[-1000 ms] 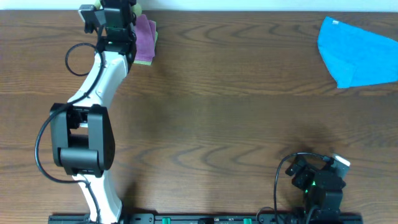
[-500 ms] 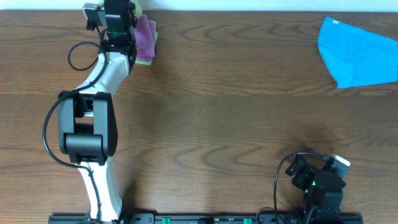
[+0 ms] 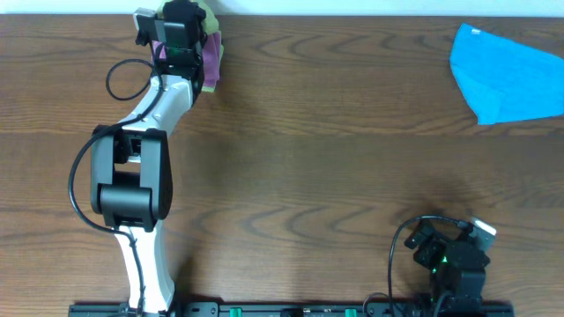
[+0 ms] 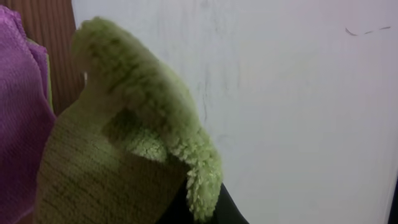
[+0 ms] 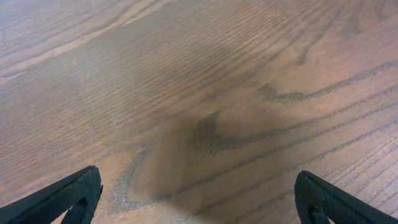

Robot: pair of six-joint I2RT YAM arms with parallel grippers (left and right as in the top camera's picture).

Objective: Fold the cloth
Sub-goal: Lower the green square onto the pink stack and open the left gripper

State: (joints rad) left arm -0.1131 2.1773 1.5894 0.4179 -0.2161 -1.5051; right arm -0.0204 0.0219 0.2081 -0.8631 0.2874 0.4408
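My left gripper next brings the green cloth's edge, held by the white wall, back and down over the purple cloth and releases. The purple cloth lies below and back.
My left gripper is at the far left edge of the table, shut on a fuzzy green cloth. In the left wrist view its jaws pinch a raised edge of that cloth, which hangs crumpled in front of a white wall. A purple cloth lies right beside it and also shows in the left wrist view. A blue cloth lies crumpled at the far right. My right gripper is open and empty over bare wood at the front right.
The brown wooden table ends at a white wall along its far edge. Black cables loop beside the left arm and the right arm.
My left gripper has shifted a little to the right along the far edge, and now covers more of the purple cloth. The right arm has not moved.
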